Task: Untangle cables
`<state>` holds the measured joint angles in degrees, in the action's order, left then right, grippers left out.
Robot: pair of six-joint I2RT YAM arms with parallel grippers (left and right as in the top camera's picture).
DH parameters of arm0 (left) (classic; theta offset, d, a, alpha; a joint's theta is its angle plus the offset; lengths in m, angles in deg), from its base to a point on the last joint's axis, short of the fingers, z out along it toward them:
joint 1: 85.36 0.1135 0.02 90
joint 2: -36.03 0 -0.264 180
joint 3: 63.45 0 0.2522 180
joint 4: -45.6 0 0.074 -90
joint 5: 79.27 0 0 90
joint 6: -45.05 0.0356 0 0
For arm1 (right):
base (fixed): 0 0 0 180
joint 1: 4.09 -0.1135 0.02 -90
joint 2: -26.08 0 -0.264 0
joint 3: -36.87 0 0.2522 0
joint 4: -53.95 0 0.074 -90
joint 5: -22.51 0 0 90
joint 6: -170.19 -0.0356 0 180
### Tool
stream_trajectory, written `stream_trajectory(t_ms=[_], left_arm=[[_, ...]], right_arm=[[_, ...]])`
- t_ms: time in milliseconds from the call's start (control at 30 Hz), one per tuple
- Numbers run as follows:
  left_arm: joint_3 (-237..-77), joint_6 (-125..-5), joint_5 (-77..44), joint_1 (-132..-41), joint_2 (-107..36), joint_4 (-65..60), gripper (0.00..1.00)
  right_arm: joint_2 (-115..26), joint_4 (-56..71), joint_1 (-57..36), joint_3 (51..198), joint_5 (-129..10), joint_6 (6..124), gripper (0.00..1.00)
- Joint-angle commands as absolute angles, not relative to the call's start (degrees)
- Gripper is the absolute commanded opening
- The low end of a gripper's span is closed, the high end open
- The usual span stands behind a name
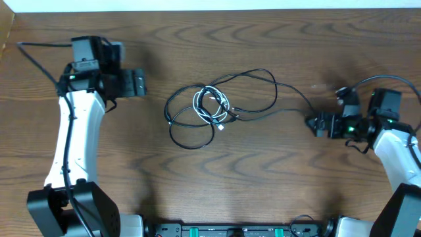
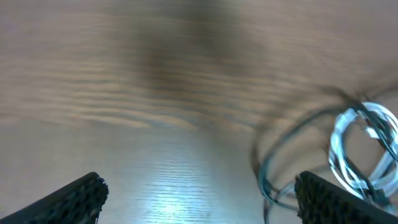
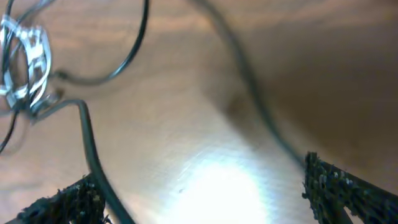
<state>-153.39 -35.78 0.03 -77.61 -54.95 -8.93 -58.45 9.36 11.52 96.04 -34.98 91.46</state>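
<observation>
My left gripper turns toward the tangle next, then lowers onto the black loop's outer bend, where the black cable bows clear of the white cable (image 1: 212, 105).
The cables lie tangled at the middle of the table. Small loops of the white cable (image 1: 212, 105) sit where the black cable (image 1: 191, 146) loops cross. One black strand (image 1: 296, 92) trails right, ending close to my right gripper (image 1: 314, 125). That gripper (image 3: 199, 193) stands open just above the wood, with a black cable (image 3: 90, 149) running beside its left finger and a second black strand (image 3: 249, 87) crossing toward the right finger. The white cable (image 3: 25, 62) shows far left. My left gripper (image 1: 139, 83) is open, left of the tangle. In the left wrist view, the gripper (image 2: 199, 199) holds nothing and the white cable (image 2: 367, 143) is beyond its right finger.
The wooden table (image 1: 263, 184) runs to a pale edge at the back. A black rail with green clips (image 1: 230, 230) lies along the front edge. Both white arm bodies (image 1: 72, 145) rise from the front corners.
</observation>
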Motion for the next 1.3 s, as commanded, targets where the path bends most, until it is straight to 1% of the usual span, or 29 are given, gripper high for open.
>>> stream_trajectory(t_ms=[0,167,333,433,467,567,933,1000,1067,1133,1200,1267], left_arm=[[-153.48,-25.86,-3.89,-79.62,-55.50,-9.98,0.96],[-153.44,-19.89,-3.89,-82.57,-57.07,-10.90,0.96],[-153.44,-16.02,-4.56,-84.71,-62.23,-11.08,0.96],[-153.44,-14.53,-6.86,-86.00,-65.73,-11.38,0.96],[-153.44,-14.53,-6.84,-86.31,-66.32,-11.29,0.93],[-153.44,-14.53,-6.86,-87.10,-67.56,-10.44,0.91],[-153.44,-14.53,-8.15,-87.86,-72.24,-7.10,0.89],[-153.44,-14.53,-10.01,-87.86,-73.59,-7.23,0.84],[-153.44,-14.53,-12.63,-87.97,-74.53,-7.38,0.77],[-153.44,-14.53,-14.11,-88.08,-74.91,-7.23,0.73],[-153.44,-14.51,-14.16,-88.25,-75.10,-7.08,0.65],[-153.44,-14.53,-14.22,-88.39,-75.15,-7.05,0.58]], right_arm=[[-57.38,4.66,9.01,96.50,-32.83,92.05,0.99],[-57.38,-0.02,5.78,96.50,-30.69,92.62,0.99],[-57.38,-2.18,2.76,96.50,-22.41,99.17,0.99],[-57.38,-2.45,1.58,96.50,-22.12,99.13,0.99],[-57.38,-2.42,1.53,96.50,-22.12,99.13,0.99],[-57.38,-2.25,1.53,96.50,-22.10,99.13,0.99],[-57.38,-2.71,1.47,96.50,-16.09,101.12,0.99],[-57.38,-2.75,1.47,96.50,-16.09,101.10,0.99],[-57.38,-2.73,1.47,96.50,-16.09,101.05,0.99],[-57.38,-2.71,1.47,96.50,-16.09,101.03,0.99],[-57.38,-2.69,1.47,96.50,-16.09,101.03,0.99],[-57.38,-2.69,1.47,96.50,-16.09,101.03,0.99]])
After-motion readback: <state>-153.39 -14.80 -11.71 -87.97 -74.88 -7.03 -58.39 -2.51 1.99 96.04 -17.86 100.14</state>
